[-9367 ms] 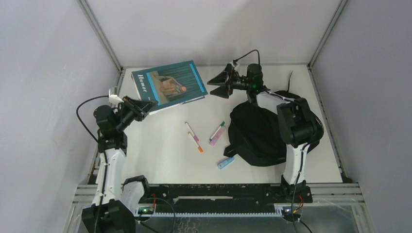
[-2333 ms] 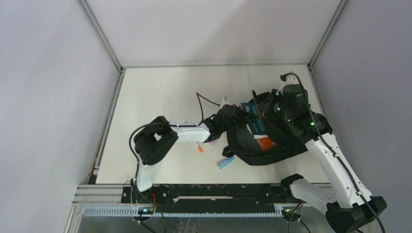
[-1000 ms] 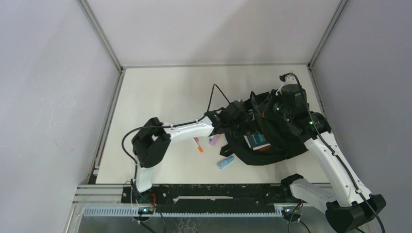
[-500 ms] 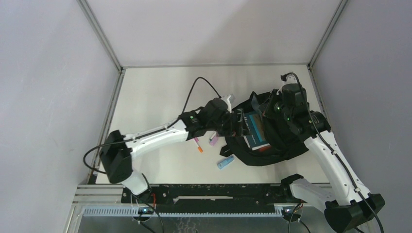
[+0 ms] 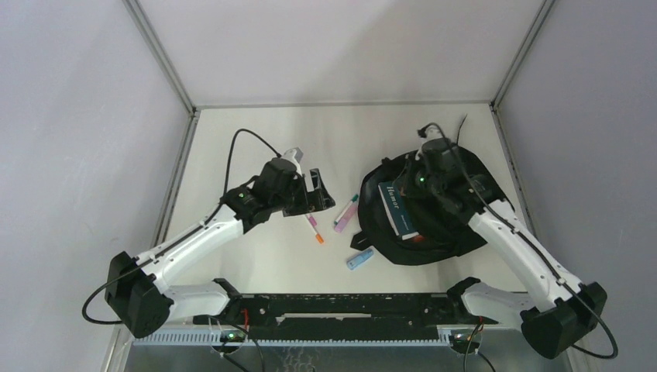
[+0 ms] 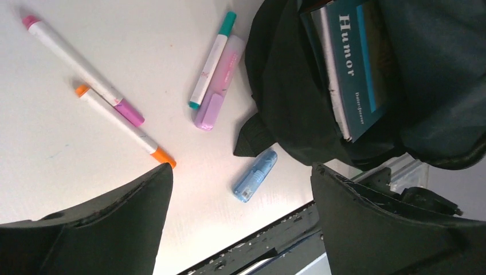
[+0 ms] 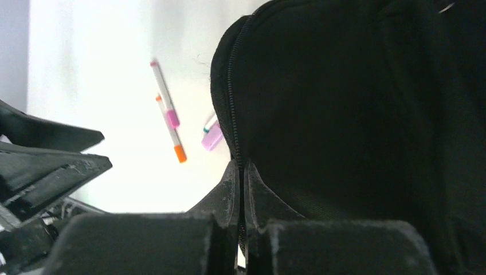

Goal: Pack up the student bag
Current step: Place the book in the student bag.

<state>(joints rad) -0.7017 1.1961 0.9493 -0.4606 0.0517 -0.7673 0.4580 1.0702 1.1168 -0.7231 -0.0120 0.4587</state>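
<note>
My left gripper moves down, back and to the right in the top view onto the small blue stick point(image 5: 359, 259) point(image 6: 255, 176) next. The stick lies below it, still outside the bag.
The student bag point(image 5: 403, 249) is a soft black backpack lying at the table's right, its mouth facing left. A teal book titled "Humor" point(image 5: 397, 208) sits inside the opening, its spine and page edges showing in the left wrist view point(image 6: 349, 69). My right gripper point(image 5: 424, 172) rests on the bag's upper rim; in the right wrist view it point(image 7: 240, 169) is shut on the zip edge of the bag point(image 7: 355, 114). My left gripper point(image 5: 324, 190) hovers left of the bag, open and empty, above the pens point(image 6: 240, 169).
On the white table left of the bag point(image 6: 286, 103) lie a pink-capped marker point(image 6: 80, 69), an orange-tipped marker point(image 6: 123, 123), a teal pen point(image 6: 212, 60), a pink highlighter point(image 6: 218, 86) and a small blue stick point(image 6: 255, 175). The black front rail point(image 5: 349, 302) runs along the near edge.
My left arm has pulled back out of the bag's mouth to the left, leaving the book inside. My right gripper has moved left and down, still holding the rim.
</note>
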